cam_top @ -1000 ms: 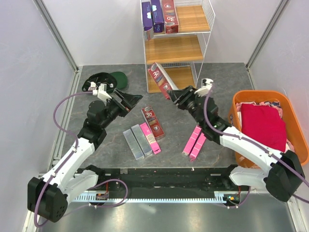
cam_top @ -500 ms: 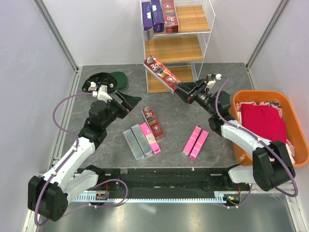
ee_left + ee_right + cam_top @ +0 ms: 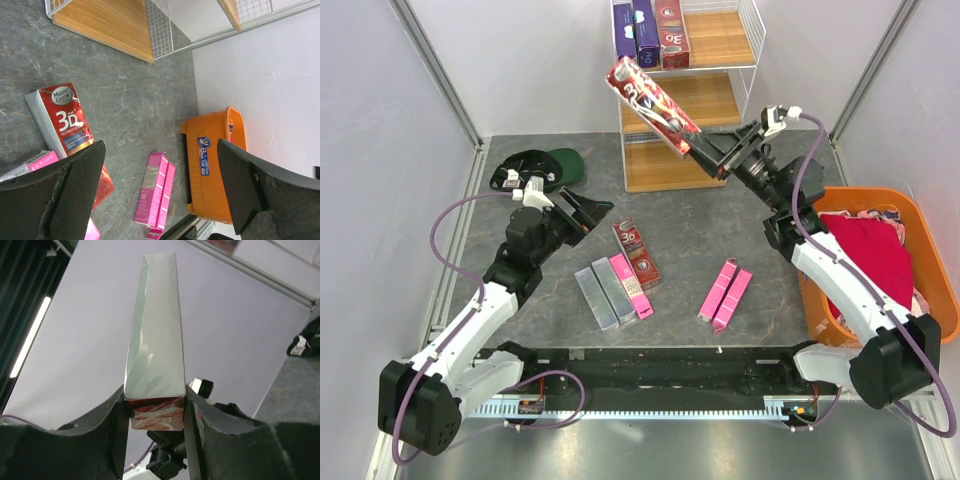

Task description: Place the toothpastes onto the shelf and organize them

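Next, my right gripper moves outward onto the top board and turns the carton in line beside the dark red one, because the board there is bare.
My right gripper (image 3: 705, 152) is shut on a dark red "3D" toothpaste carton (image 3: 653, 103) and holds it raised, slanting up-left in front of the white wire shelf (image 3: 748, 45); the carton's silver side and red end (image 3: 155, 355) fill the right wrist view. Three cartons, two purple (image 3: 636, 32) and one dark red (image 3: 672, 30), lie on the top board. On the table lie a dark red carton (image 3: 636, 253), two silver-grey ones (image 3: 603, 294), a pink one (image 3: 631, 286) and a pink pair (image 3: 725, 293). My left gripper (image 3: 600, 207) is open and empty above the table, left of them.
An orange basket (image 3: 818, 208) with red cloth stands at the right edge, also in the left wrist view (image 3: 212, 165). A green cap (image 3: 548, 165) lies at the back left. The middle and bottom shelf boards (image 3: 680, 100) show bare wood.
My right arm has lifted the dark red carton up and back, from near the bottom board to the height of the middle and top boards. The left arm has not moved.
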Robot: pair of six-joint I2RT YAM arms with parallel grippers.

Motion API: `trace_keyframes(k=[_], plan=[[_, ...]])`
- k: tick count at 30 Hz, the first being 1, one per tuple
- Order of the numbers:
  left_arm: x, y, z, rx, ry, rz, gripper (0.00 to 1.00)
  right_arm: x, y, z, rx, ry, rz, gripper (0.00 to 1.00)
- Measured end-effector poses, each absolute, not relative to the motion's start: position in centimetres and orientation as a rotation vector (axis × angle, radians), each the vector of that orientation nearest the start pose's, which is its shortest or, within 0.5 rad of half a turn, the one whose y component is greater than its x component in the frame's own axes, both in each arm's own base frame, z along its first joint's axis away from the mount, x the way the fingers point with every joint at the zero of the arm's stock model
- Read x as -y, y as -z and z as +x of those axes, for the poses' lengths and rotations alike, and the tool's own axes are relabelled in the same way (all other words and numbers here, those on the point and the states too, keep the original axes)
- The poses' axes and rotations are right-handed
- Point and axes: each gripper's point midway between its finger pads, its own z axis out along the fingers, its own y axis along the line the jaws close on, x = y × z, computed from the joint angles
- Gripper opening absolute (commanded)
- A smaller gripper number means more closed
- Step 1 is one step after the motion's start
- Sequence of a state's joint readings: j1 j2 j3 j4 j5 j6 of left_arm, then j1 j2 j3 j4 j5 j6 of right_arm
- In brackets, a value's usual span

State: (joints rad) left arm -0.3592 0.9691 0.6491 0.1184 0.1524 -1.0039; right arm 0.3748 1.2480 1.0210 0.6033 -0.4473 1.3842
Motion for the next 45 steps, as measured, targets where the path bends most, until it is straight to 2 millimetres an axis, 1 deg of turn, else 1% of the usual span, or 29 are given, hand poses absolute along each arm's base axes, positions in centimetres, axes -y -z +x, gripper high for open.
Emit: trace_keyframes(k=[3, 6, 9, 12, 15, 19, 24, 28, 31, 33, 36, 40, 42, 45], plan=[[18.2, -23.8, 31.1, -1.855, 1.088, -0.497, 1.00, -24.4, -46.7, 32.2, -1.374, -1.731, 0.220, 0.31], [18.1, -23.7, 31.1, -1.857, 1.085, -0.499, 1.00, -23.9, -49.1, 33.1, -1.324, -1.681, 0.205, 0.31], [18.1, -23.7, 31.1, -1.858, 1.083, -0.500, 1.00, -23.2, -50.8, 34.9, -1.284, -1.616, 0.220, 0.31], [18.1, -23.6, 31.2, -1.857, 1.077, -0.504, 1.00, -22.6, -51.5, 37.1, -1.261, -1.555, 0.264, 0.31], [18.0, -23.6, 31.2, -1.858, 1.072, -0.506, 1.00, -21.9, -51.3, 39.4, -1.256, -1.488, 0.333, 0.31], [18.0, -23.5, 31.2, -1.859, 1.070, -0.506, 1.00, -21.0, -50.3, 42.0, -1.256, -1.401, 0.434, 0.31], [18.0, -23.2, 31.3, -1.869, 1.065, -0.508, 1.00, -19.6, -49.4, 44.5, -1.236, -1.308, 0.543, 0.32], [18.1, -22.9, 31.4, -1.878, 1.059, -0.507, 1.00, -18.8, -50.2, 46.5, -1.193, -1.264, 0.600, 0.32], [18.1, -22.7, 31.5, -1.886, 1.052, -0.503, 1.00, -18.5, -50.4, 48.0, -1.177, -1.241, 0.630, 0.32], [18.1, -22.6, 31.6, -1.890, 1.049, -0.501, 1.00, -18.6, -50.1, 49.1, -1.183, -1.227, 0.648, 0.32], [18.2, -22.6, 31.7, -1.893, 1.049, -0.497, 1.00, -18.7, -49.2, 50.5, -1.200, -1.206, 0.673, 0.32], [18.2, -22.4, 31.8, -1.900, 1.047, -0.498, 0.99, -18.6, -46.8, 51.9, -1.245, -1.158, 0.728, 0.33], [18.3, -22.4, 31.8, -1.900, 1.047, -0.497, 0.99, -18.6, -45.9, 52.4, -1.261, -1.142, 0.743, 0.34], [18.3, -22.4, 31.8, -1.902, 1.046, -0.496, 0.99, -18.8, -45.9, 53.1, -1.257, -1.141, 0.754, 0.35]])
